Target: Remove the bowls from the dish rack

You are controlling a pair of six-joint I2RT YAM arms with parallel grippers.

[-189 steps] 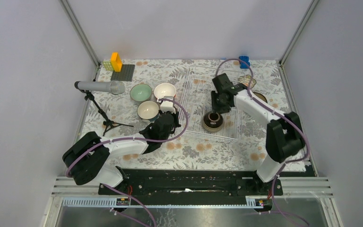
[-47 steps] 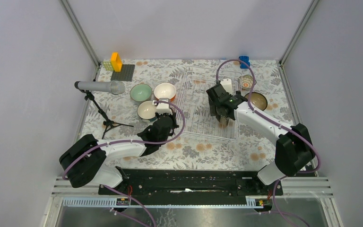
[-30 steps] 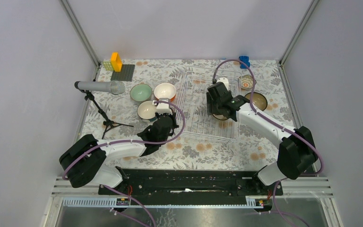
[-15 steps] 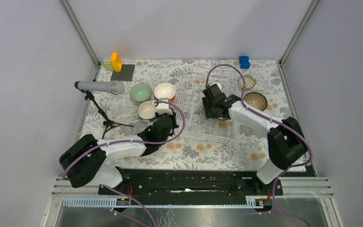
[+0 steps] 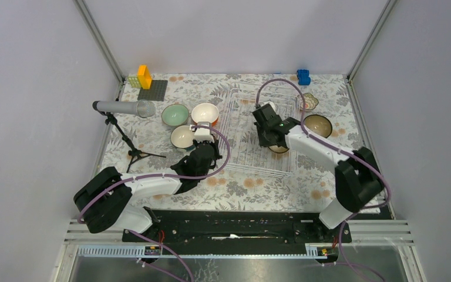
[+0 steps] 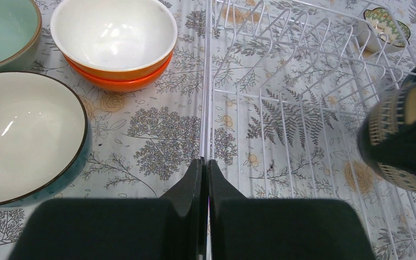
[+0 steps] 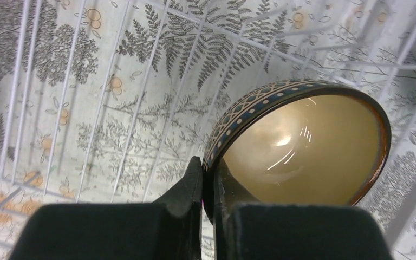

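My right gripper lifts over the rack's side next, then lowers and releases into the second dark bowl [image 5: 318,125], since that bowl stands to its right in the top view.
The white wire dish rack [image 5: 252,126] lies mid-table. Inside its right part, my right gripper [image 5: 273,143] is shut on the rim of a dark brown bowl [image 5: 280,149]. The right wrist view shows one finger outside the bowl's patterned band and one inside its tan interior [image 7: 303,146], at the gripper [image 7: 208,168]. My left gripper [image 6: 206,162] is shut on the rack's left edge wire [image 6: 206,108]. Left of the rack stand a mint green bowl [image 5: 175,114], two stacked orange bowls [image 5: 205,113] and a teal bowl [image 5: 183,136]. To its right are a second dark bowl [image 5: 317,125] and a small patterned bowl [image 5: 309,101].
A microphone on a tripod [image 5: 123,108] stands at the left. A dark grey baseplate [image 5: 152,90] with yellow and orange blocks [image 5: 144,76] sits at the back left, a blue block [image 5: 303,76] at the back right. Metal frame posts and grey walls surround the table.
My right gripper moved left over the rack and closed on the dark brown bowl's rim. The left arm has stayed still on the rack's edge.
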